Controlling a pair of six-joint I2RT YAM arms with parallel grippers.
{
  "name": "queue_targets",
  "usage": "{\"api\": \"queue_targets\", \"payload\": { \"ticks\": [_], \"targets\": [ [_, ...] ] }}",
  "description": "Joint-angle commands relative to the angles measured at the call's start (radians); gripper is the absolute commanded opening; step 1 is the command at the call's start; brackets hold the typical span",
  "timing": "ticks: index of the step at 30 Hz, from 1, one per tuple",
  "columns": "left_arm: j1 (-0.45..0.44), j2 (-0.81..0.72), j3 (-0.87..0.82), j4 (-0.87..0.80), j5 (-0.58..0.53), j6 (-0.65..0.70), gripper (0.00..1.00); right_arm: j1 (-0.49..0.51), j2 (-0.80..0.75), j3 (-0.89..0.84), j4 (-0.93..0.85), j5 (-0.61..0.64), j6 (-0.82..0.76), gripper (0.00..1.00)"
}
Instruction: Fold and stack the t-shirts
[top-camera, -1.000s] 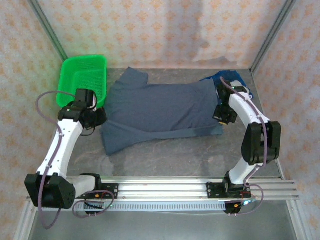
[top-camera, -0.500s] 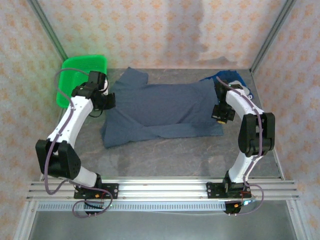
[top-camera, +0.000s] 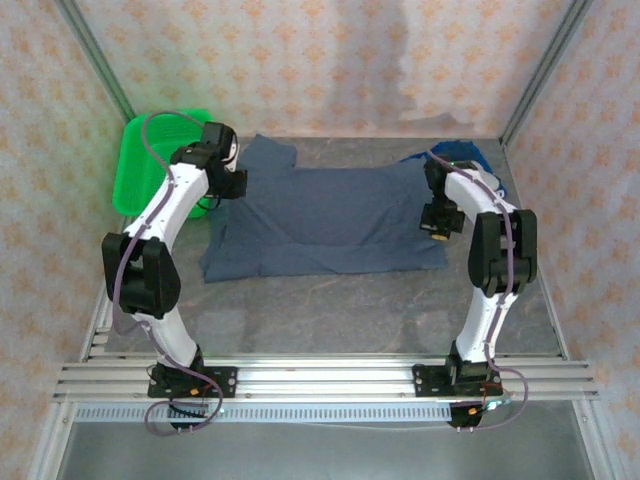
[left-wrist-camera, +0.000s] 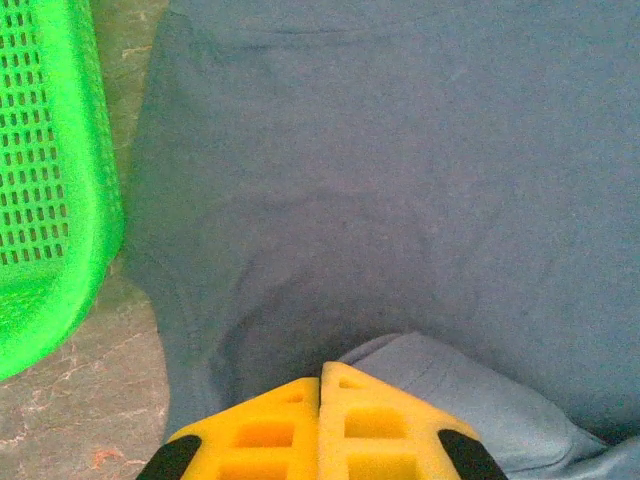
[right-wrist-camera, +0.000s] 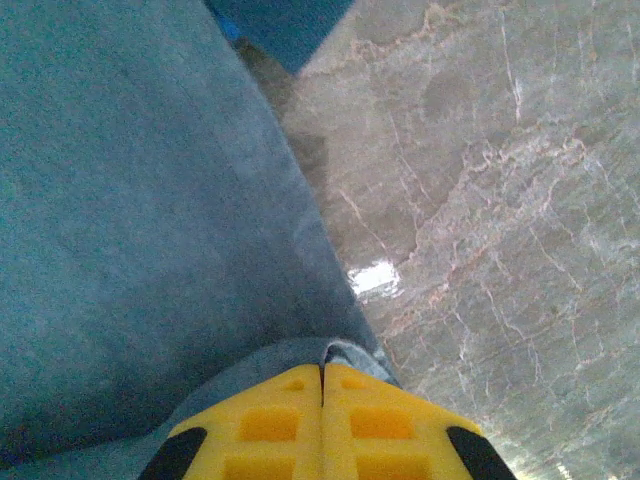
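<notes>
The t-shirt's near part reaches only partway over. My left gripper needs to pull the t-shirt's fold outward next, toward the back sleeve, and let go of it.
The slate-blue t-shirt (top-camera: 320, 215) lies across the middle of the table, its near part folded over toward the back. My left gripper (top-camera: 230, 182) is shut on a fold of it at its left end, beside the basket. In the left wrist view the yellow fingertips (left-wrist-camera: 350, 395) meet on a lighter cloth fold (left-wrist-camera: 470, 400) above the shirt (left-wrist-camera: 380, 180). My right gripper (top-camera: 437, 215) is shut on the shirt's right edge; its gripper (right-wrist-camera: 322, 372) pinches the hem over the shirt (right-wrist-camera: 130, 200). The royal blue t-shirt (top-camera: 462, 155) lies bunched at the back right, and a corner of that shirt (right-wrist-camera: 275, 25) shows past the hem.
A green mesh basket (top-camera: 148, 165) stands at the back left, close to my left wrist, and its wall (left-wrist-camera: 45, 180) is just left of the shirt. Bare marble tabletop (right-wrist-camera: 500, 200) lies right of the shirt and along the near side (top-camera: 330, 310).
Both arms swung away toward the back, carrying the shirt's near edge over the rest of it. The left gripper went a little further toward the back, beside the basket.
</notes>
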Motion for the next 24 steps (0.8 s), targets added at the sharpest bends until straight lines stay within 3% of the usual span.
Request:
{"api": "queue_targets", "payload": {
  "ticks": [1,12,13,15,17,20,24],
  "targets": [
    [-0.005,0.023,0.052,0.016,-0.045,0.017,0.0,-0.008,0.035,0.046,-0.005,0.047,-0.019,0.0],
    [-0.004,0.128,0.162,0.002,-0.076,-0.048,0.03,-0.018,0.101,0.1,0.022,0.062,-0.008,0.04],
    [-0.004,0.147,0.174,0.002,-0.073,-0.058,0.15,-0.022,0.101,0.106,0.029,0.06,-0.006,0.05],
    [-0.005,0.156,0.201,-0.001,-0.065,-0.081,0.23,-0.036,0.101,0.117,0.039,0.035,0.008,0.13],
    [-0.005,0.155,0.231,-0.004,-0.062,-0.109,0.54,-0.051,0.094,0.128,0.043,0.004,0.021,0.32],
    [-0.004,0.133,0.29,-0.053,-0.071,-0.162,0.85,-0.061,0.043,0.117,0.054,-0.016,0.028,0.5],
    [-0.002,-0.033,0.215,-0.082,-0.016,-0.272,0.92,-0.061,-0.099,0.023,0.08,-0.068,0.025,0.65]
  ]
}}
